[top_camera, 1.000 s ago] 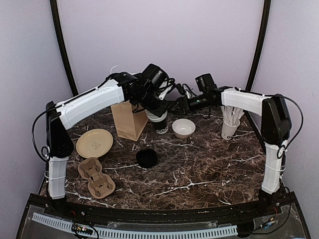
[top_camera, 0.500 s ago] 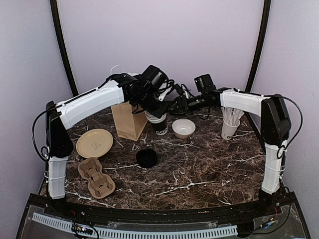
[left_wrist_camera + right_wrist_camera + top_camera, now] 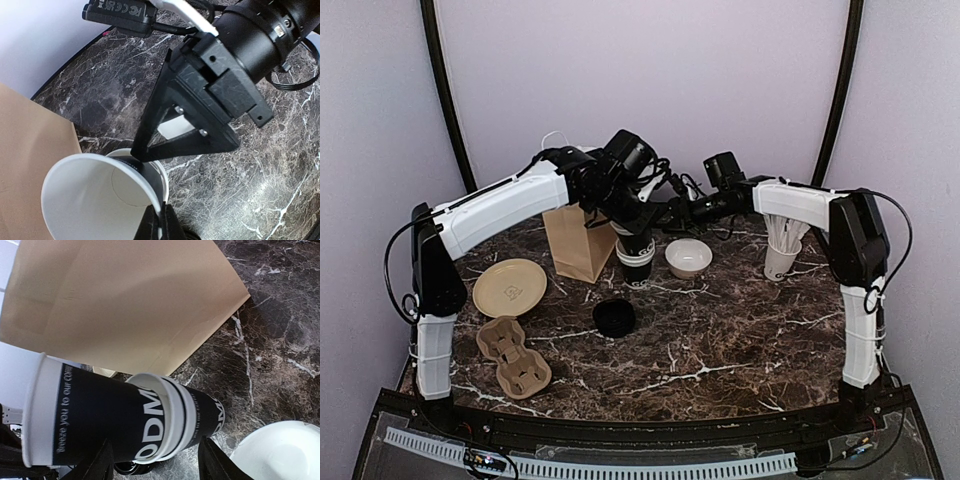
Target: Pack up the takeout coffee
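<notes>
I will next lift the top cup with my left gripper, then carry the cup back and down and let go of it on the tabletop beside the black dome lid.
Black takeout cups with white insides stand nested between the paper bag and the bowl. My left gripper is shut on the rim of the top cup, which is tilted and partly out of the lower cup. In the right wrist view the top cup angles out of the lower nested cups. My right gripper is open, its fingers on either side of the nested cups. A black dome lid lies on the table in front.
A brown paper bag stands left of the cups. A low white bowl sits to their right and a white cup of wrapped straws further right. A tan plate and a cardboard cup carrier lie front left.
My right gripper has moved left, up to the nested cups. My left gripper has held the top cup still while the lower cups came down, so the stack looks taller.
</notes>
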Motion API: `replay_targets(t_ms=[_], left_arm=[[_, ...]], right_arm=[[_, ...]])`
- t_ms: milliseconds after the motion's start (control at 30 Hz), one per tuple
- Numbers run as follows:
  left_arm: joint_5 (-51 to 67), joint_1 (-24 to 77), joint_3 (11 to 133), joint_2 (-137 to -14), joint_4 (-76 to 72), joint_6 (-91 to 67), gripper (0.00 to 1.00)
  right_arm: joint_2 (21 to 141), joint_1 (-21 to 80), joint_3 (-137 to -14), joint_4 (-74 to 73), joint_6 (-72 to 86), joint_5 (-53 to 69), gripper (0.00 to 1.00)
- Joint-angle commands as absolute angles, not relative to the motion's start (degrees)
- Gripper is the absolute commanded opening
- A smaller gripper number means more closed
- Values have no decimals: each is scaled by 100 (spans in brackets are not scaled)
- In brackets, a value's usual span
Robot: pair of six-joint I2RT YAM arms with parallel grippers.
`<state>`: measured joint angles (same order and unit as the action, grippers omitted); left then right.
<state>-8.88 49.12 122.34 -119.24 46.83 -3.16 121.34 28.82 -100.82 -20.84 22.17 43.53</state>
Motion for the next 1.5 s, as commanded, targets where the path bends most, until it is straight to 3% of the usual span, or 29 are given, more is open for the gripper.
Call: replay_targets(t_ms=[0, 300, 467, 767, 967, 1233, 1467], left_arm=[[-896, 4932, 12427, -11628, 4490, -233, 0], [-1326, 5033, 13047, -11593, 5126, -212, 0], [-1863, 5459, 13288, -11190, 5303, 115, 0], [-1431, 6582, 11841, -10645, 5160, 804, 0], [-1244, 7166, 10756, -10481, 4388, 1137, 0], [-1048, 7457, 10124, -10843, 3759, 1034, 0], [-1214, 7503, 9898, -11172, 3617, 1022, 0]], right_arm=[[12277, 2823, -10352, -2213, 2072, 4163, 57], [11570, 2710, -10202, -2237, 1711, 4234, 57], [10598, 2578, -9772, -2332, 1190, 4243, 58], [7697, 1801, -8300, -2763, -603, 3814, 61], [6898, 899, -7841, -3774, -1506, 4141, 60], [6383, 821, -7481, -4646, -2300, 5259, 60], [6324, 818, -7359, -4650, -2417, 5265, 61]])
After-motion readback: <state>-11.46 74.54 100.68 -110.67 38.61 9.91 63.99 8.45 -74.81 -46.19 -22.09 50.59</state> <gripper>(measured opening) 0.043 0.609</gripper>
